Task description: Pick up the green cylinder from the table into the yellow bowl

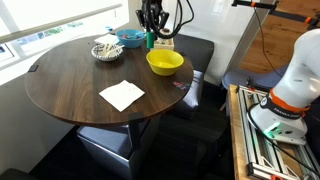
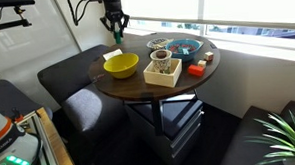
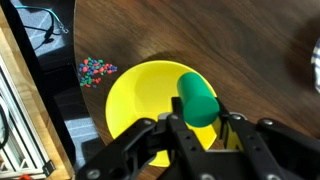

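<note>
Next, my gripper lowers toward the open middle of the yellow bowl (image 1: 165,62) and releases the green cylinder there, since the cylinder still hangs high above the bowl's rim.
My gripper (image 3: 200,118) is shut on the green cylinder (image 3: 198,97) and holds it in the air above the table (image 1: 70,80). In the wrist view the cylinder sticks out between the fingers over the far rim of the yellow bowl (image 3: 135,95). In both exterior views the gripper (image 1: 150,38) (image 2: 116,34) hangs high above the table with the cylinder (image 1: 149,41) (image 2: 116,37) in it, over the yellow bowl (image 1: 165,62) (image 2: 121,65).
A white napkin (image 1: 121,94) lies on the table's front. A blue bowl (image 1: 130,38) and a small dish (image 1: 107,49) stand at the back. A wooden box with a cup (image 2: 164,68) stands at the table's edge. Coloured beads (image 3: 95,72) lie beside the bowl. Dark seats surround the table.
</note>
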Motion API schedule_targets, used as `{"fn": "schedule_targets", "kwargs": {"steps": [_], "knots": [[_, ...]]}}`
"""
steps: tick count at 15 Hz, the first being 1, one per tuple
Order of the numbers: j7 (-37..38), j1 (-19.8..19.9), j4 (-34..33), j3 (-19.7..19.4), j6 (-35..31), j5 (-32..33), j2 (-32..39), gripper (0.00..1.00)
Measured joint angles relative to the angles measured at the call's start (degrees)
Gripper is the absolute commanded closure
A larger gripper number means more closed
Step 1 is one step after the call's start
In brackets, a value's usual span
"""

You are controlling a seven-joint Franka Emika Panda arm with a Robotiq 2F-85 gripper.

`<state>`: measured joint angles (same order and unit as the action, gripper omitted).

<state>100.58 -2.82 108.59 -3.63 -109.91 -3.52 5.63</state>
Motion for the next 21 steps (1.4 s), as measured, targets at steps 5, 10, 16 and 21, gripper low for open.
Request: {"fn": "schedule_targets", "kwargs": {"steps": [5, 10, 16, 21], "knots": [[3.81, 1.80, 4.58, -0.17, -0.37, 0.35, -0.48, 0.92], [11.64, 1.80, 6.90, -0.10, 0.07, 2.48, 0.75, 0.92], [23.46, 1.79, 8.82, -0.08, -0.14, 3.32, 1.54, 0.92], [34.23, 1.79, 10.12, -0.14, -5.20, 4.71, 1.93, 0.92]]}}
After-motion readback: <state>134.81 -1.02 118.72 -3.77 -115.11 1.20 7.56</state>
